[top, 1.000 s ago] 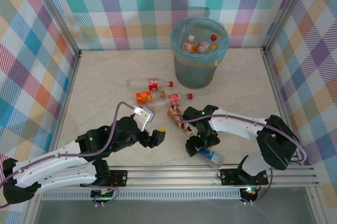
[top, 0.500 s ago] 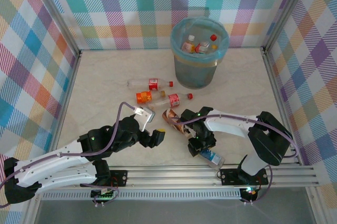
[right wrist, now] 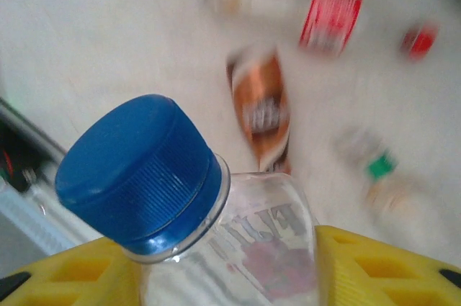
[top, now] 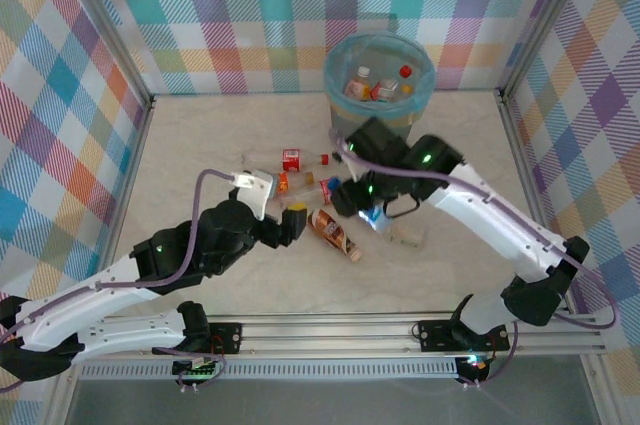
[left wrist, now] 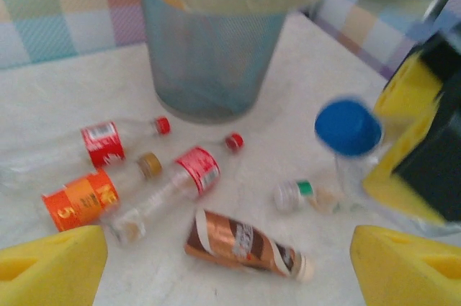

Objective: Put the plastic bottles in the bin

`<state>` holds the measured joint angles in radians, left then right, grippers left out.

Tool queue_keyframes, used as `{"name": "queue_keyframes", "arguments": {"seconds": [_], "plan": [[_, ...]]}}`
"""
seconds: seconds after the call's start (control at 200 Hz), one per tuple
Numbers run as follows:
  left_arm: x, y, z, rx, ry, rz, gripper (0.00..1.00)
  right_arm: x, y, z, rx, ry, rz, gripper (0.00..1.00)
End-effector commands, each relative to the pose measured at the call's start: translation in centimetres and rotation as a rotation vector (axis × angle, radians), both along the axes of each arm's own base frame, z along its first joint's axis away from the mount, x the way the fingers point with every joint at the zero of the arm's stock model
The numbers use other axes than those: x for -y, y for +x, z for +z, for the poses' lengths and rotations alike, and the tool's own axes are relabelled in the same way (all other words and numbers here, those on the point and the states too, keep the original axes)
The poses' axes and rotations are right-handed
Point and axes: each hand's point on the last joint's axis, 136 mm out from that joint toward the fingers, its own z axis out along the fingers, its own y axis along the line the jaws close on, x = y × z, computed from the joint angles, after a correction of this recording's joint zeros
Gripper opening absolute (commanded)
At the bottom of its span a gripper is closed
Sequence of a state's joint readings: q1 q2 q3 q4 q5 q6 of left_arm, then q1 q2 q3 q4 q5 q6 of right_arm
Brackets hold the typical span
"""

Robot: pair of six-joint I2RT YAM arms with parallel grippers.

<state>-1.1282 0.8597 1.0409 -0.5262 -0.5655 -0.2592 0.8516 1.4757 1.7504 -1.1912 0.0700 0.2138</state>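
The bin's opening (top: 380, 72) is outward and above. Next I need to move the clear bottle in my right gripper up and outward past the bin's rim and release it.
My right gripper (top: 372, 209) is shut on a clear plastic bottle with a blue cap (right wrist: 144, 169), held above the table in front of the bin (top: 380, 120). Its yellow pads (right wrist: 382, 266) press both sides of the bottle. Below it on the table lie a brown bottle (top: 335, 233) and a clear bottle with a green ring (top: 405, 236). My left gripper (top: 276, 205) stands open just left of these with nothing between its fingers. Ahead of it lie a red-labelled bottle (left wrist: 101, 144), an orange one (left wrist: 79, 201) and another red-labelled one (left wrist: 194, 173).
The round grey-blue bin (left wrist: 209, 54) with its light blue bag holds a few bottles (top: 375, 85). Checked walls close the table on three sides. An aluminium rail (top: 330, 330) runs along the near edge. Bare tabletop lies at the far left and the right.
My right gripper closed on the blue-capped bottle near the front rail, lifted it and carried it toward the bin. My left arm reached further forward toward the lying bottles.
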Motion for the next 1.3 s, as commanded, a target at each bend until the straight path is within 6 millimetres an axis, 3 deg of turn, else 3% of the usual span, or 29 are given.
{"name": "queue_keyframes", "arguments": {"seconds": [0.0,0.1,0.205,0.32,0.395,0.53,0.665,0.795,0.945,1.11,1.295], "plan": [[-2.5,1.5,3.0,0.067,-0.015,0.162,0.87,0.8,4.8,4.9,0.208,-0.002,-0.003,0.47],[-2.3,1.8,4.5,0.087,-0.041,0.167,0.87,0.6,9.5,10.0,0.397,0.077,-0.047,0.47],[-1.6,1.8,5.2,0.084,-0.049,0.149,0.86,1.0,14.3,14.0,0.551,0.129,-0.109,0.46],[-1.6,1.8,5.1,0.063,-0.053,0.157,0.86,2.7,19.2,17.4,0.712,0.139,-0.222,0.45],[-1.7,1.7,4.8,0.047,-0.077,0.163,0.86,4.1,22.3,18.2,0.794,0.109,-0.289,0.45],[-2.2,1.6,3.4,0.015,-0.093,0.188,0.86,6.4,27.1,16.1,0.808,0.042,-0.386,0.46],[-2.3,1.6,2.1,-0.009,-0.082,0.202,0.86,7.6,30.4,11.6,0.721,0.000,-0.421,0.47],[-2.4,1.8,1.2,-0.023,-0.060,0.223,0.86,7.9,31.8,7.1,0.600,-0.006,-0.444,0.49],[-2.1,2.1,0.2,-0.040,-0.042,0.238,0.86,7.8,32.9,3.6,0.510,0.009,-0.434,0.52],[-1.8,2.3,-1.0,-0.072,-0.035,0.256,0.87,8.2,33.3,1.8,0.458,0.009,-0.445,0.61],[-1.3,2.6,-1.4,-0.088,-0.026,0.262,0.88,8.3,32.7,3.0,0.463,0.037,-0.449,0.74]]}}
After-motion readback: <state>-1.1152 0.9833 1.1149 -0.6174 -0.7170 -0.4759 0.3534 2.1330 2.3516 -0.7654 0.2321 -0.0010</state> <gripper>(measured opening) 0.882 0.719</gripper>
